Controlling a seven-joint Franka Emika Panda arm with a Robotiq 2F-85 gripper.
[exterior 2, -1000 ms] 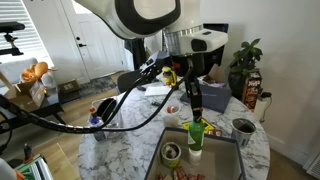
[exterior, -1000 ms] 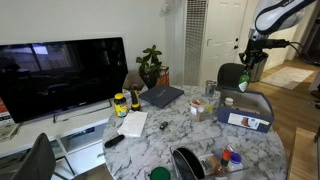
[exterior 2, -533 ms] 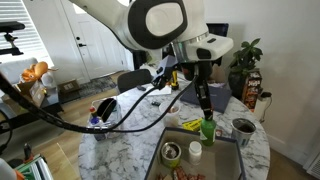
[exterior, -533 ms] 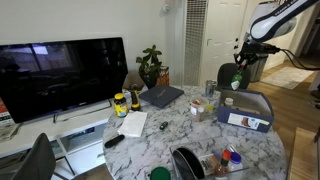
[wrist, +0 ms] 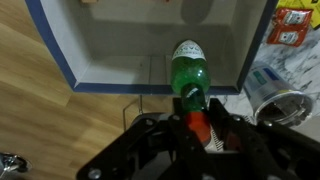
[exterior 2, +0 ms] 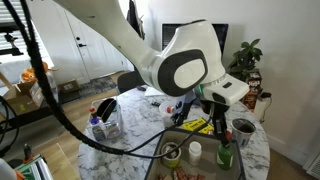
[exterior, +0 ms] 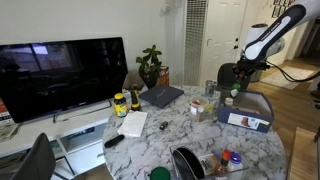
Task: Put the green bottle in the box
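My gripper lowers a little toward the box's inside bottom next and releases the green bottle there, as the bottle already hangs within the box's sides.
The green bottle hangs in my gripper, whose fingers are shut on its neck and red cap. In the wrist view its body hangs over the inner floor of the blue-grey box, close to the box's near wall. In an exterior view the bottle hangs low under the gripper, at the far end of the box, which has a white label on its side. In an exterior view the bottle is down inside the box, below the gripper.
A metal cup and snack packets lie just outside the box. A small white bottle and a round jar sit in the box. A flat dark lid, a yellow-lidded jar, a plant and a TV lie further off.
The arm has come down and carried the green bottle sideways, from above the box to low inside it. The gripper stays shut on the bottle.
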